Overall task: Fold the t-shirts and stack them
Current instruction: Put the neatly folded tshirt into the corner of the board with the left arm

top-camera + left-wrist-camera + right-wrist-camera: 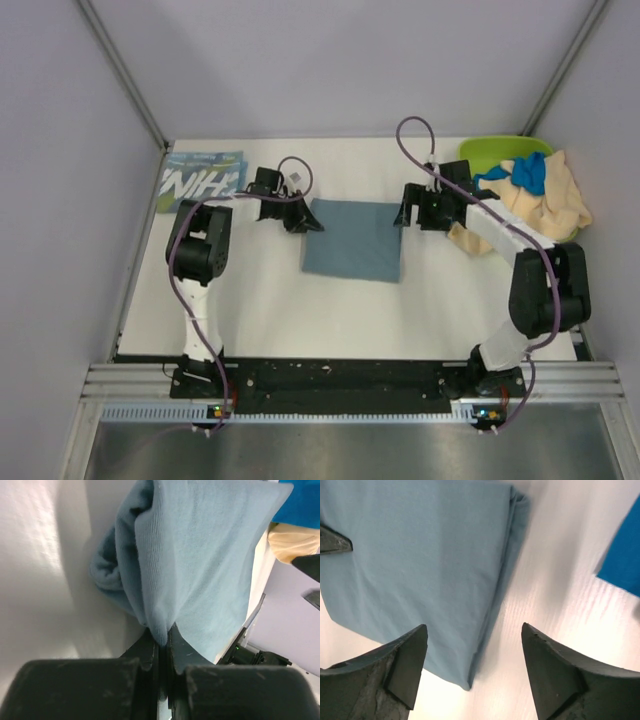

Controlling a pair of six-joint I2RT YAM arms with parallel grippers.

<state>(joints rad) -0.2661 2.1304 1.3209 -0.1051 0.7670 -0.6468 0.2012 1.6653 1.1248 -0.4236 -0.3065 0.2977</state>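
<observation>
I will lift the slate-blue t-shirt point(352, 238) with my left gripper, carry it left in the top view and release it on the teal t-shirt point(200, 180), as both lie folded.
The slate-blue t-shirt point(352, 238) lies folded into a rectangle at the table's middle. My left gripper point(300, 220) is shut on its far-left corner; in the left wrist view the cloth point(195, 560) is pinched between my closed fingers point(176, 652). My right gripper point(404, 212) is open and empty at the shirt's far-right corner; in the right wrist view the shirt's folded edge point(420, 565) lies between the spread fingertips point(545, 650). The teal t-shirt with white letters point(200, 182) lies folded at the far left. The bright blue t-shirt point(522, 172) and the cream-beige t-shirt point(548, 200) are heaped at the far right.
A lime-green tub point(490, 152) stands at the far right under the heap of shirts. Grey walls close in the table on the far side and both flanks. The arm bases sit on the black rail point(340, 378) at the near edge.
</observation>
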